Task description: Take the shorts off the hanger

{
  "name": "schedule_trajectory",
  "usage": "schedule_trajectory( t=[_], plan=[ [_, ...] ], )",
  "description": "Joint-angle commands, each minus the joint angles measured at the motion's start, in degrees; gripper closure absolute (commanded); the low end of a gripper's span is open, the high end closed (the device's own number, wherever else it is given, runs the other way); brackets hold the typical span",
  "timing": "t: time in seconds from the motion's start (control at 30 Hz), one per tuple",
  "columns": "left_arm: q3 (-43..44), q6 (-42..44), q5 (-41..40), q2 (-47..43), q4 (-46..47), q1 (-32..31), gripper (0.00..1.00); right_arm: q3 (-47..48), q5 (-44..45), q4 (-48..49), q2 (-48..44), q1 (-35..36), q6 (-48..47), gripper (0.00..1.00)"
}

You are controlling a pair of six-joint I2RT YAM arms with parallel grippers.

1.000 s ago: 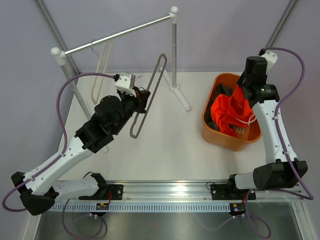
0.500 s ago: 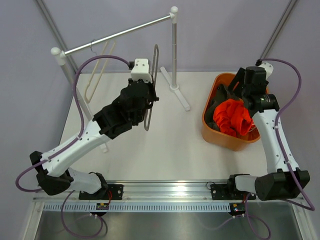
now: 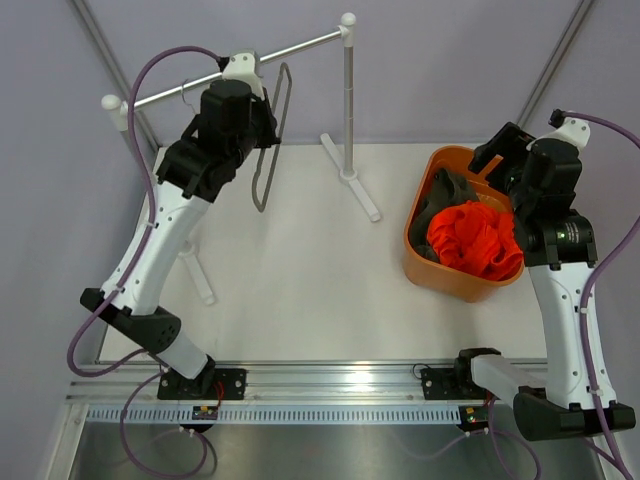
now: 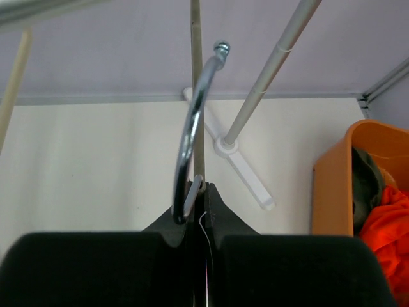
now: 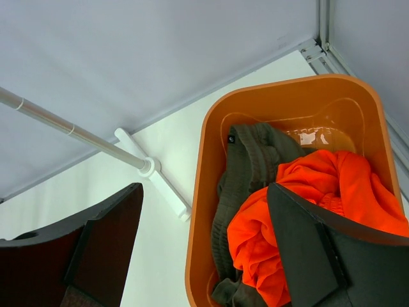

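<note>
The hanger's hook goes outward over the clothes bar (image 3: 300, 48) next, and my left gripper releases the hanger's neck, since the hanger (image 3: 268, 150) is bare and its hook still free.
The orange shorts (image 3: 475, 240) lie bunched in the orange bin (image 3: 425, 272), on top of a dark olive garment (image 3: 445, 192). My right gripper (image 3: 499, 160) hovers over the bin's far end, open, with nothing between its fingers. Its wrist view looks down past both pads onto the shorts (image 5: 300, 211) in the bin (image 5: 199, 224). The thin dark grey hanger (image 3: 268, 150) is bare and hangs from my left gripper (image 3: 262, 95), raised close under the clothes rail (image 3: 300, 48). In the left wrist view the gripper (image 4: 203, 188) is shut on the hanger's chrome hook (image 4: 190, 128).
The rail rests on a white post (image 3: 348, 100) with a foot (image 3: 352, 188) on the table, and a second post stands at the far left (image 3: 118, 108). A cream bar (image 4: 16, 77) shows at the left wrist view's left edge.
My right gripper opened and let the shorts drop into the bin, then drew up and back. My left arm swung the bare hanger up and left to the rail.
</note>
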Motion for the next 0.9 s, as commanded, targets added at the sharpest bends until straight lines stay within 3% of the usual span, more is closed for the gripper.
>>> schedule_trajectory(
  t=[0.0, 0.17, 0.37, 0.87],
  plan=[
    [8.80, 1.94, 14.48, 3.00, -3.66, 4.47, 1.00, 1.60, -3.25, -0.62, -0.23, 0.29, 0.04, 0.13],
    [15.13, 1.76, 18.80, 7.23, -5.86, 9.13, 1.00, 0.64, -5.45, 0.34, -1.02, 0.29, 0.57, 0.13],
    [15.23, 2.29, 24.16, 7.93, -2.97, 12.03, 1.00, -0.59, -7.04, 1.22, -2.08, 0.29, 0.66, 0.14],
    [19.44, 0.18, 23.65, 11.62, -0.41, 17.22, 1.00, -2.70, -9.50, 3.59, -1.99, 0.29, 1.27, 0.15]
  ],
)
